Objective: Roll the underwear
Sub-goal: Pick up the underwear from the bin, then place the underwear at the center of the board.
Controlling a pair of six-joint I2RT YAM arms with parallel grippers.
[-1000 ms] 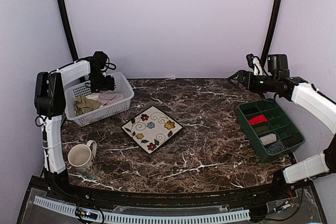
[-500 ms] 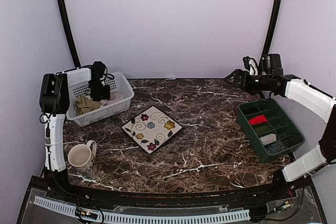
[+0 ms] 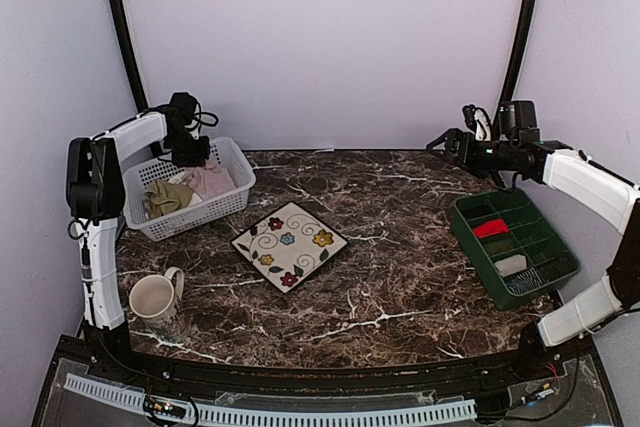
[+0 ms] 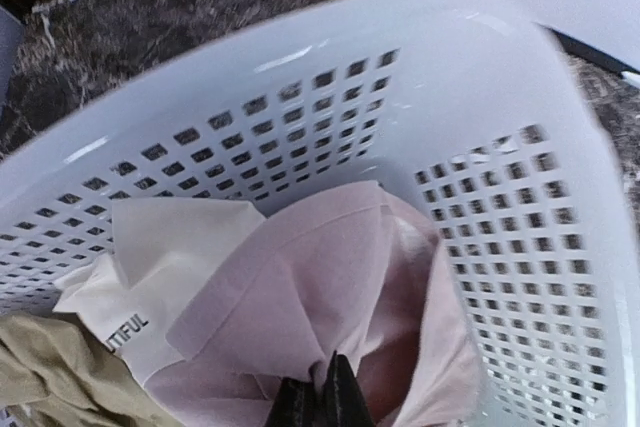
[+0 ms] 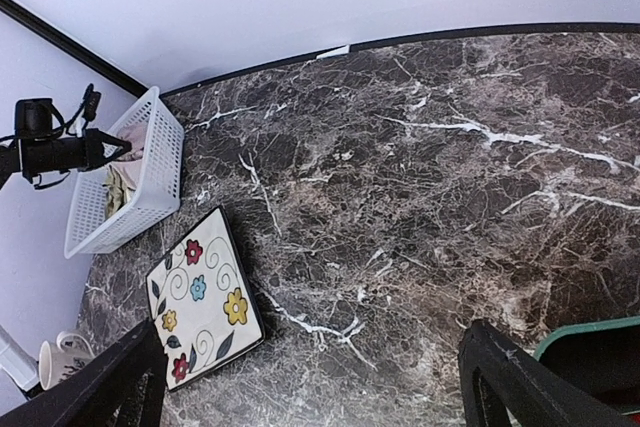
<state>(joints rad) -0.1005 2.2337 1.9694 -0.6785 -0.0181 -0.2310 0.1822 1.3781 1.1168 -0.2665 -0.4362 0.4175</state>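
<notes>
My left gripper lifts past the basket's sides that enclose the pink cloth next, toward the open tabletop to the gripper's right in the top view.
The dusty pink underwear [image 4: 320, 287] with its cream waistband [image 4: 170, 257] lies bunched in the white basket [image 4: 250, 137]. My left gripper [image 4: 320, 402] is shut, and a fold of the pink cloth is pinched between its tips. From above, that left gripper [image 3: 190, 159] hangs over the basket's back part, with the pink underwear [image 3: 210, 182] just below it. The olive-khaki underwear [image 3: 165, 197] lies crumpled at the basket's left and shows as an olive heap [image 4: 50, 377] in the left wrist view. My right gripper [image 3: 440, 142] stands open above the table's back right, holding nothing.
The white basket [image 3: 195, 217] stands at the back left. A flowered square plate [image 3: 290, 245] lies mid-table and a cream mug [image 3: 155, 297] at the front left. A green divided tray [image 3: 468, 242] on the right holds a red roll [image 3: 490, 228] and a grey-white roll [image 3: 512, 264].
My left gripper dipped into the basket, shut on the pink underwear, and now sits a little higher. The right arm has shifted slightly to the left.
</notes>
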